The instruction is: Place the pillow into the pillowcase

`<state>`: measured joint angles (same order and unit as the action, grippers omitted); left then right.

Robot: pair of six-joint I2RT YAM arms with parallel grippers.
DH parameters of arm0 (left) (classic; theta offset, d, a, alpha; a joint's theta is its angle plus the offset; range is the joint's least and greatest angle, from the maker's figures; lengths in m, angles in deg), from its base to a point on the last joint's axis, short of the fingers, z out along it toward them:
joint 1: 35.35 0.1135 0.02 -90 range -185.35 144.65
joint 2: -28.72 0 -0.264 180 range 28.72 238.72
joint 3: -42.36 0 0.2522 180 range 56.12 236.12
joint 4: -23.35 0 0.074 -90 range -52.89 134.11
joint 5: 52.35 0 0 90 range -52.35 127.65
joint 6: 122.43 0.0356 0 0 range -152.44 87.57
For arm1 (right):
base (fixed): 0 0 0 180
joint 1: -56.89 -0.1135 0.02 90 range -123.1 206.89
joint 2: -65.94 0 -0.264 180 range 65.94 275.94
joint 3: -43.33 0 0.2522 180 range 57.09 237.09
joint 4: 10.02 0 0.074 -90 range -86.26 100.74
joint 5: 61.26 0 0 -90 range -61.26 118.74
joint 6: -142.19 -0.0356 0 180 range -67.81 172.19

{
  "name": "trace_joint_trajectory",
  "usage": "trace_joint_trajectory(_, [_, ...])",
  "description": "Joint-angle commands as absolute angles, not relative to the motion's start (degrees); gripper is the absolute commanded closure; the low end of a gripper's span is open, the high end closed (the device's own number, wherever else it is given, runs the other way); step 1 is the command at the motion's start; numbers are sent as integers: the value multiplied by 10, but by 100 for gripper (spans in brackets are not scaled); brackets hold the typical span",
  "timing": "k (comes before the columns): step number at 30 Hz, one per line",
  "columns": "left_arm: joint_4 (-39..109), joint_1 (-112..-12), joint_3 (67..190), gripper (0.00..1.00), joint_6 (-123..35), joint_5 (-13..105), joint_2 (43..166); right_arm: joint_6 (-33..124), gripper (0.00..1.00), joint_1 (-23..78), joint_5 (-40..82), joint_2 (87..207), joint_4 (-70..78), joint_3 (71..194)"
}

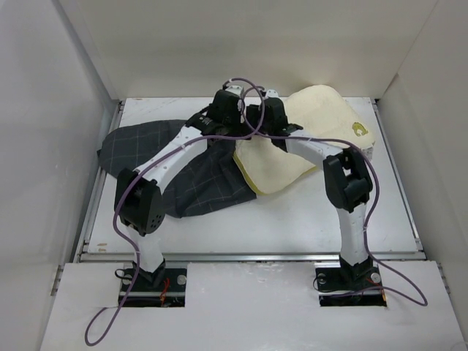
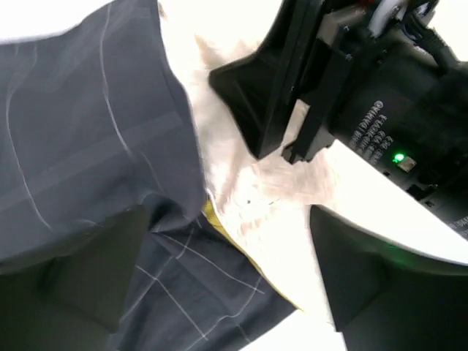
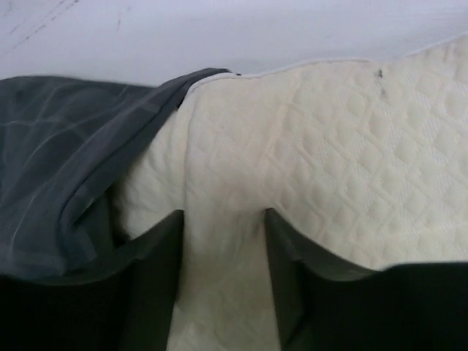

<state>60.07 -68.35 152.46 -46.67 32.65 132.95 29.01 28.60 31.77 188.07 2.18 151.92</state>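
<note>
My left gripper should move back and down next, onto the raised fold of grey cloth (image 1: 229,151) (image 2: 180,207) beside the yellow edge, because that layer bulges above the cloth beneath.
The dark grid-pattern pillowcase (image 1: 146,150) lies at the left of the table. The cream pillow (image 1: 322,117) lies at the right, its left end under the pillowcase's edge. Both grippers meet at the back centre. My right gripper (image 3: 223,219) is half open over a fold of the pillow (image 3: 329,146), next to the pillowcase's edge (image 3: 66,146); it also shows in the top view (image 1: 272,113). My left gripper (image 2: 230,219) is open wide over the pillowcase (image 2: 88,131) and the yellow-edged pillow (image 2: 248,183). A raised layer of the pillowcase drapes by its left finger (image 2: 73,278).
White walls close in the table (image 1: 292,219) on the left, back and right. Purple cables (image 1: 248,95) loop over both arms. The right gripper's body (image 2: 351,95) is close in front of the left wrist camera. A metal rail (image 1: 248,256) runs along the near edge.
</note>
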Motion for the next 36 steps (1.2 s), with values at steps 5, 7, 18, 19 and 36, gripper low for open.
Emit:
trace_joint_trajectory(5, [625, -676, 1513, 0, -504, 286, 1309, 382, 8, 289, 285, 1803, -8, 1459])
trace_joint_trajectory(7, [615, -676, 1471, 0, -526, 280, 1279, 387, 4, 297, 309, 1756, 14, 1408])
trace_joint_trajectory(18, [533, -665, 1300, 14, -594, 309, 1286, 428, 0, 304, 261, 1610, 92, 1242])
trace_joint_trajectory(19, [528, -665, 1305, 16, -594, 309, 1293, 428, 0, 304, 261, 1604, 92, 1242])
trace_joint_trajectory(36, [528, -659, 1358, 100, -614, 247, 1365, 450, 0, 234, 320, 1633, 94, 1204])
